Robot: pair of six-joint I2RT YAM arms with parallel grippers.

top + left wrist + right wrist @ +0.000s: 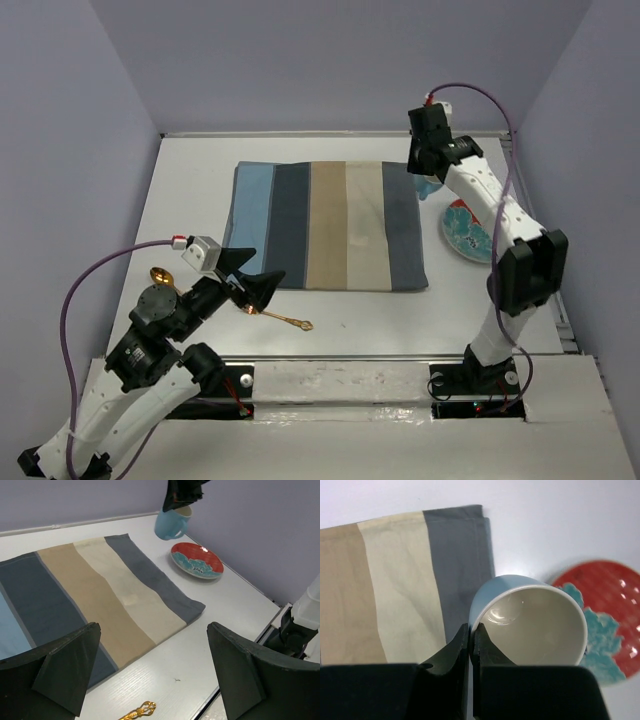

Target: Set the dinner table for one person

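Observation:
My right gripper has the mug beside the placemat (330,225) and next needs to move it over the placemat's far corner and bring it down onto the gray stripe.
The white dinner table (190,190) carries a striped placemat (330,225) in its middle. My right gripper (425,172) is shut on the rim of a light blue mug (430,188), one finger inside and one outside. It holds the mug tilted beside the placemat's far right corner. The right wrist view shows the mug (530,625) and the pinching gripper (471,635). A red and teal plate (467,230) lies on the table to the right. My left gripper (255,285) is open and empty, high over the near left edge of the placemat. A gold ornate handle (295,322) lies below it.
A gold spoon bowl (160,275) shows left of the left arm. The left wrist view shows the placemat (85,590), mug (172,524), plate (196,560), the gold handle tip (137,711) and the table's near edge (240,665). Purple walls enclose the table.

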